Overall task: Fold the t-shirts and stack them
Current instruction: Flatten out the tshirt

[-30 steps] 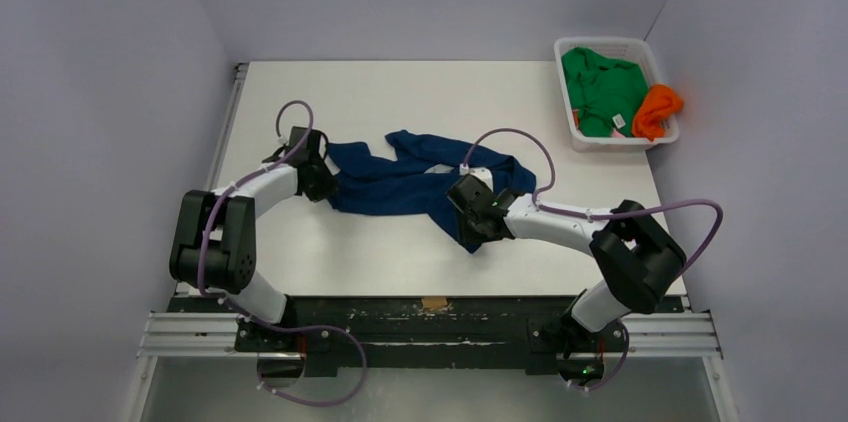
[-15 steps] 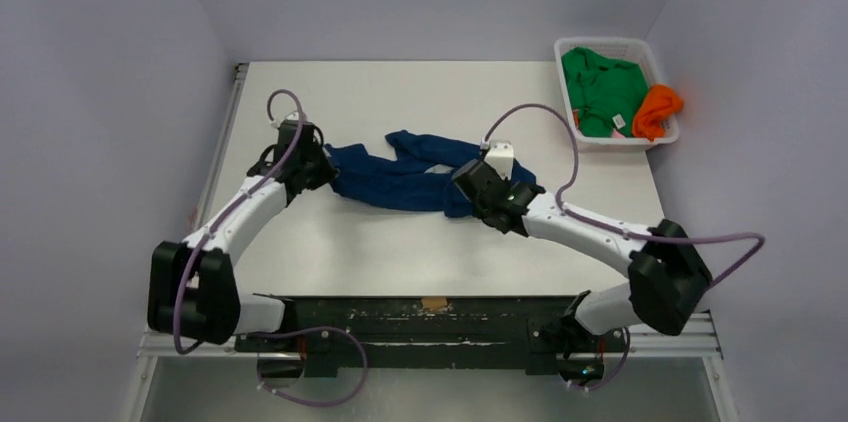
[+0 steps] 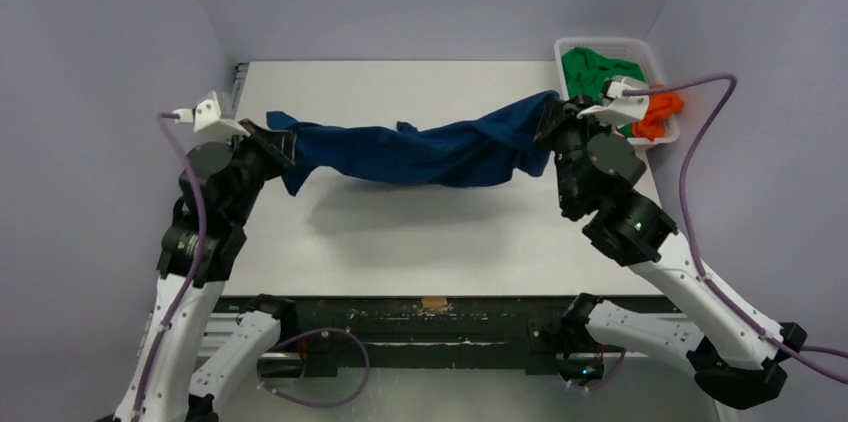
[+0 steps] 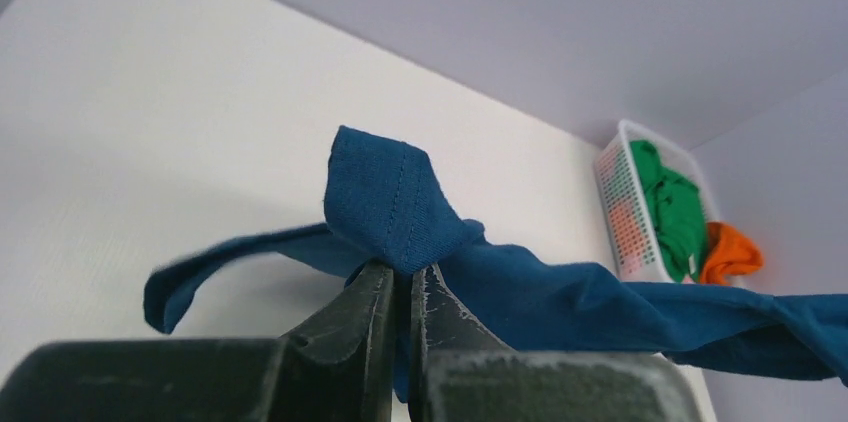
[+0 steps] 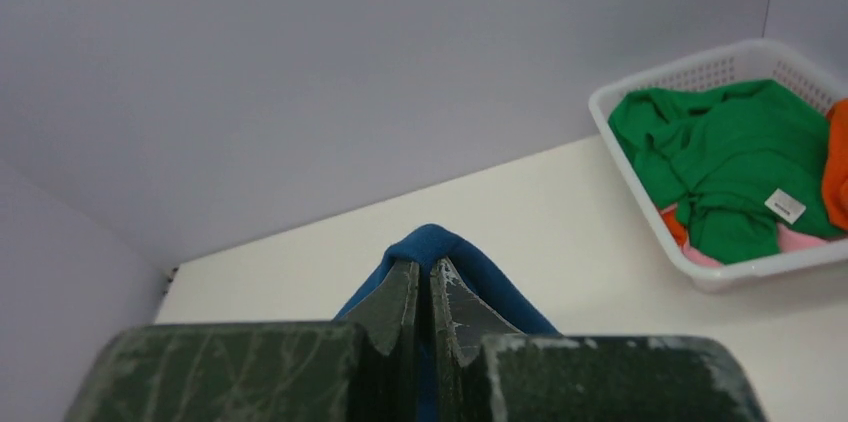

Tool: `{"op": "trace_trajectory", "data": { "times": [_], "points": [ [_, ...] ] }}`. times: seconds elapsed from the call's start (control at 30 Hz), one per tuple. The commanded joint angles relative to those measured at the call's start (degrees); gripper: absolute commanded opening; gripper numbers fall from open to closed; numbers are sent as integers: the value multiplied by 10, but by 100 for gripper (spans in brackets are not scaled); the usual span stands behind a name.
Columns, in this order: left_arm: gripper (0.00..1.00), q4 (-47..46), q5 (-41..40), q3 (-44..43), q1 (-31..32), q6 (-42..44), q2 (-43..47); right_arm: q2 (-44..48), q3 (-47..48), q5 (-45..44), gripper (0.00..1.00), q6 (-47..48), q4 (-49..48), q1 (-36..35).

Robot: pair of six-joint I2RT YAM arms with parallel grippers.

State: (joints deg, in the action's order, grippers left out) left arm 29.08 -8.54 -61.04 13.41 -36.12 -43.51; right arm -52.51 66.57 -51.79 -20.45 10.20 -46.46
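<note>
My left gripper raises its end of the bunched, hanging t-shirt next, then lowers it outward onto the bare far side of the white table to release.
The dark blue t-shirt [image 3: 420, 152] hangs stretched in the air between my two grippers, above the white table [image 3: 400, 232]; its print is hidden. My left gripper [image 3: 283, 147] is shut on its left end, seen bunched between the jaws in the left wrist view [image 4: 385, 207]. My right gripper [image 3: 548, 117] is shut on its right end, seen as a blue fold [image 5: 430, 242] in the right wrist view. The green t-shirt [image 3: 592, 72] and the orange t-shirt [image 3: 657, 114] lie in the white lattice basket [image 3: 600, 43] at the far right.
The basket also shows in the right wrist view [image 5: 640, 152] and the left wrist view [image 4: 625, 202]. Grey walls close in the table on the left, back and right. A black rail [image 3: 430, 327] runs along the near edge.
Both arms have risen and spread apart, lifting the dark blue t-shirt off the table and pulling it out long between them.
</note>
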Motion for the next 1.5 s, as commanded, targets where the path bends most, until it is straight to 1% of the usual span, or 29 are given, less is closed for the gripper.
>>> {"op": "trace_trajectory", "data": {
  "times": [0.0,0.13,0.27,0.37,0.43,0.53,0.67,0.8,0.83,0.87,0.93,0.97,1.0,1.1,1.13,1.2,1.23,1.27,1.3,1.33,1.37,1.43,1.47],
  "points": [
    [0,21,-12,-54,0,38,77,14,84,31,0,113,-45,1],
    [0,43,7,-111,0,57,116,21,162,59,0,171,-42,1],
    [0,49,77,-154,0,68,133,13,245,102,0,198,-6,1],
    [0,54,83,-174,0,66,138,-5,303,128,0,224,12,1],
    [0,64,72,-182,0,56,140,-20,330,146,0,233,10,1],
    [0,71,53,-185,0,52,141,-54,369,104,0,280,-19,1],
    [0,72,40,-187,0,48,122,-137,442,36,0,368,-76,1],
    [0,64,24,-175,0,44,84,-210,463,-16,0,463,-172,11],
    [0,58,11,-168,0,42,69,-229,465,-20,0,464,-181,30],
    [0,50,-3,-159,0,41,52,-247,472,-10,0,442,-171,61],
    [0,38,-31,-146,0,35,7,-285,483,22,0,354,-102,138],
    [0,35,-45,-141,0,33,-22,-301,470,38,0,321,-79,170],
    [0,35,-59,-137,0,29,-61,-314,439,53,0,304,-90,196],
    [0,27,-99,-135,-4,11,-207,-356,355,86,0,244,-127,242],
    [2,24,-101,-147,-10,8,-267,-379,347,103,0,218,-122,256],
    [4,45,-88,-205,-29,-4,-393,-448,355,149,0,168,-111,286],
    [10,56,-87,-245,-38,-8,-454,-486,367,179,0,154,-111,294],
    [23,67,-83,-288,-47,-12,-515,-531,383,204,0,149,-115,299],
    [45,81,-67,-327,-56,-14,-565,-593,403,224,0,153,-127,301],
    [62,106,-48,-382,-65,-17,-611,-639,427,231,0,155,-140,303],
    [73,108,-33,-408,-70,-17,-650,-690,461,233,6,156,-138,305],
    [98,95,-27,-421,-74,-12,-668,-773,561,233,38,137,-79,308],
    [100,86,-26,-414,-74,-8,-663,-799,603,236,52,130,-56,309]
  ]
}}
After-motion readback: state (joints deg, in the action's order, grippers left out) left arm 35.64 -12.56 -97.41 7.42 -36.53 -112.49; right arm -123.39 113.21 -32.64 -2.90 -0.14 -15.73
